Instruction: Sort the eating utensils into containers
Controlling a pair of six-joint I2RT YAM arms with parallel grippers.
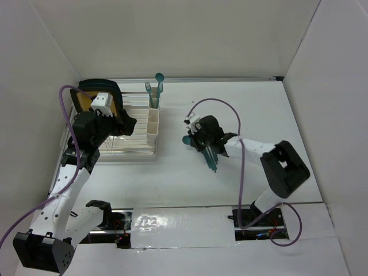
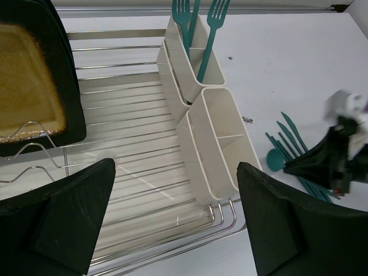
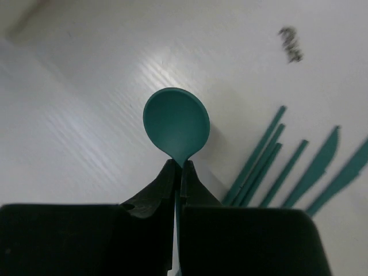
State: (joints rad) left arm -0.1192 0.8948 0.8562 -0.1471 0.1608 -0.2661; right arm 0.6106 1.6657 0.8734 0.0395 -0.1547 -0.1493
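The right gripper rises over the far cup (image 1: 154,98) next and releases the spoon upright inside, since the cup stands outward and to the gripper's left in the top view.
The cream-white containers (image 1: 153,118) stand in a row on the right side of the dish rack. They also show in the left wrist view (image 2: 213,132). Teal forks (image 2: 204,34) and one spoon (image 1: 159,77) stand in the far cup. My right gripper (image 3: 180,167) is shut on the neck of a teal spoon (image 3: 176,123), low over the table right of the containers (image 1: 192,138). Several teal utensils (image 1: 213,158) lie on the table beside it, and their handles and knives (image 3: 270,167) show in the right wrist view. My left gripper (image 2: 175,213) is open and empty above the rack's near end.
A silver wire dish rack (image 1: 129,146) holds a yellow-and-black plate (image 1: 86,98) upright at its left end. Small dark specks (image 3: 290,43) lie on the white table. White walls close in the back and both sides.
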